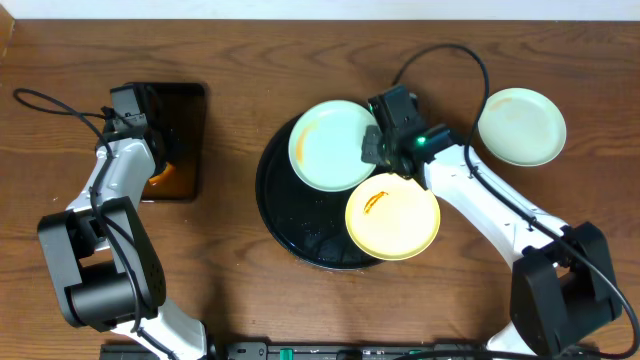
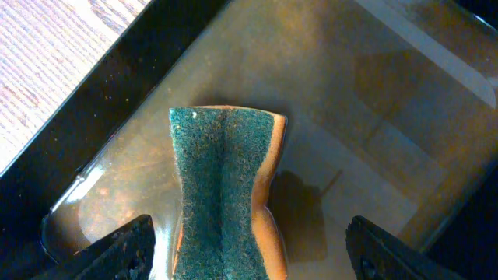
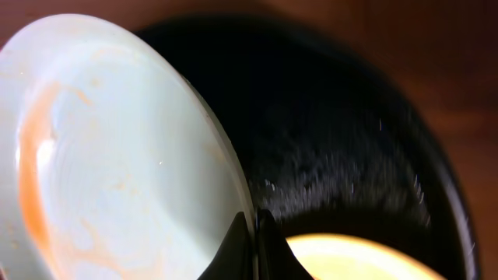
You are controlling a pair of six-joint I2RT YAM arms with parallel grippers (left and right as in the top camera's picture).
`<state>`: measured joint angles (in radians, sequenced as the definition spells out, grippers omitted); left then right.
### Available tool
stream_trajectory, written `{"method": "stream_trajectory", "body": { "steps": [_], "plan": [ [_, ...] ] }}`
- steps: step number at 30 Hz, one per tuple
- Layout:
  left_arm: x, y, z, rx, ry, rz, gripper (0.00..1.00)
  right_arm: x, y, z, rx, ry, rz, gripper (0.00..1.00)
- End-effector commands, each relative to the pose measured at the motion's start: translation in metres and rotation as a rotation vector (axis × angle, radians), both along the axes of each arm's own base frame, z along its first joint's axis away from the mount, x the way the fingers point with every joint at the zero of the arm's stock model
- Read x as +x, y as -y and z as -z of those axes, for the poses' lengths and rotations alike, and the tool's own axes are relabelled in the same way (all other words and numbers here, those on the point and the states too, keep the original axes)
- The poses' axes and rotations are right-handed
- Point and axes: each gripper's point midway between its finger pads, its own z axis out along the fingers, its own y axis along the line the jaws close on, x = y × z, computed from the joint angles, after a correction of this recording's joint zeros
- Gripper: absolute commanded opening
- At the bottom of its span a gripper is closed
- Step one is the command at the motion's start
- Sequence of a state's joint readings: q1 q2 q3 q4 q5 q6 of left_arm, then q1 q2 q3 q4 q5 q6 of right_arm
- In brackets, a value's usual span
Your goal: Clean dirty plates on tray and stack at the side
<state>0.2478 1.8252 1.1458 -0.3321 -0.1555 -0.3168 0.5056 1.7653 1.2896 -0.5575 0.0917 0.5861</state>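
The second mint plate [image 1: 521, 126] lies off the tray, so the robot's right gripper needs to rise, go to the right in the overhead view and release its plate down onto it.
A pale mint-green dirty plate [image 1: 328, 147] with an orange smear lies over the upper left of the round black tray [image 1: 278, 205]. My right gripper [image 1: 373, 148] is shut on its right rim. In the right wrist view the fingertips [image 3: 237, 247] pinch the rim of that plate [image 3: 117, 155], which is tilted above the tray [image 3: 334, 132]. A pale yellow plate [image 1: 392, 216] with a sauce smear sits on the tray's lower right and shows again as the yellow plate [image 3: 350, 260]. A second mint plate [image 1: 521, 126] rests on the table at the right.
My left gripper [image 1: 157, 162] hangs open over a rectangular black tray [image 1: 190, 120] of brownish liquid. Its fingers [image 2: 124, 249] stand on either side of a green-topped orange sponge [image 2: 222, 187] lying in that tray [image 2: 78, 101]. Cables loop over and along both arms.
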Motion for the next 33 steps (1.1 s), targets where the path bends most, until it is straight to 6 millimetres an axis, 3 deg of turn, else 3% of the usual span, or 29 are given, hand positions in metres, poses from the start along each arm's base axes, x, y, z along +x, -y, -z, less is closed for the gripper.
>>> {"method": "stream_trajectory", "body": {
  "steps": [1, 5, 10, 16, 28, 33],
  "plan": [
    [0.001, -0.002, -0.002, 0.002, 0.006, -0.005, 0.80, 0.019, 0.003, -0.026, -0.161, 0.121, -0.151, 0.01],
    [0.001, -0.002, -0.002, 0.002, 0.007, -0.005, 0.79, 0.030, 0.010, -0.042, -0.287, 0.190, -0.226, 0.01],
    [0.001, -0.002, -0.002, 0.002, 0.006, -0.005, 0.79, 0.036, 0.009, -0.051, -0.508, 0.269, -0.452, 0.01],
    [0.001, -0.002, -0.002, 0.002, 0.007, -0.005, 0.79, 0.044, 0.019, -0.084, -0.823, 0.380, -0.380, 0.01],
    [0.001, -0.002, -0.002, 0.002, 0.007, -0.005, 0.79, 0.026, -0.036, -0.144, -1.151, 0.593, -0.449, 0.01],
    [0.001, -0.002, -0.002, 0.002, 0.006, -0.005, 0.80, 0.017, -0.049, -0.171, -1.267, 0.652, -0.433, 0.01]
  ]
}}
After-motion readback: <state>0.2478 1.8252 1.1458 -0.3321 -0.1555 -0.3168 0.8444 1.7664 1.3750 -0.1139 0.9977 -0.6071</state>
